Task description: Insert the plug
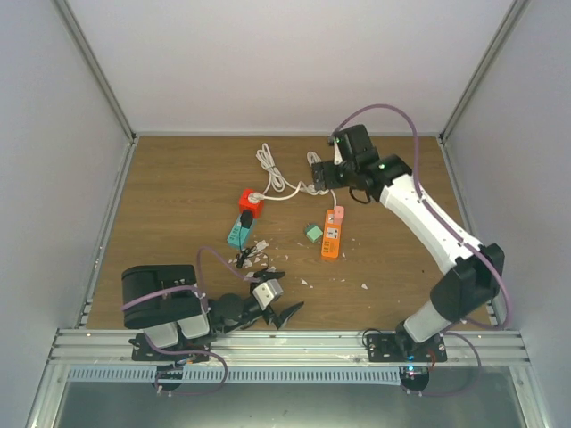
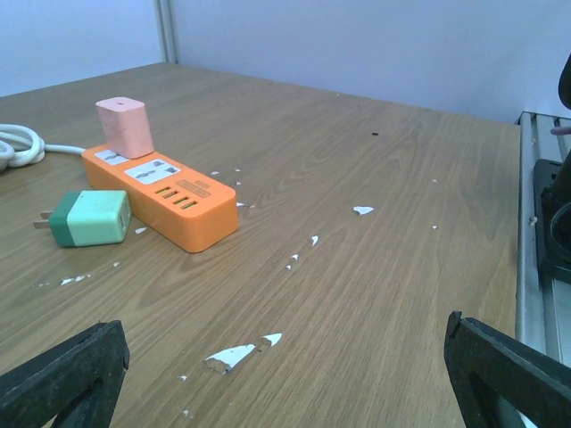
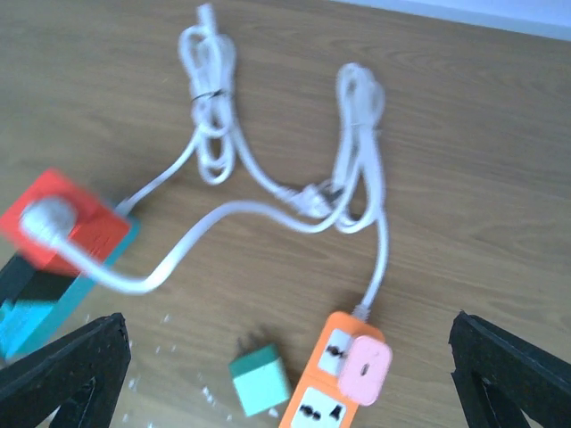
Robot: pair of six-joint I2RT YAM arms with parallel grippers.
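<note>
The green adapter's body (image 1: 313, 233) (image 3: 261, 383) is loose below my right gripper and nearer my base, so my right gripper should move back and down with its open fingers on either side of it.
An orange power strip (image 1: 331, 236) lies mid-table with a pink adapter (image 1: 338, 215) plugged into its far socket. A green adapter (image 1: 312, 234) lies loose on its side just left of the strip, prongs free. My right gripper (image 1: 315, 172) hovers open and empty above the white cable, beyond the strip; its view shows the strip (image 3: 314, 406), the pink adapter (image 3: 364, 370) and the green adapter (image 3: 260, 382) below. My left gripper (image 1: 284, 296) is open and empty low near the front edge; its view shows the strip (image 2: 169, 198) and the green adapter (image 2: 92, 218) ahead on the left.
A red cube socket (image 1: 251, 202) with a white plug sits on a teal strip (image 1: 239, 234) left of centre. Coiled white cables (image 1: 278, 178) lie behind. White chips (image 2: 230, 357) are scattered over the wood. The right arm's base (image 2: 553, 223) stands at the right.
</note>
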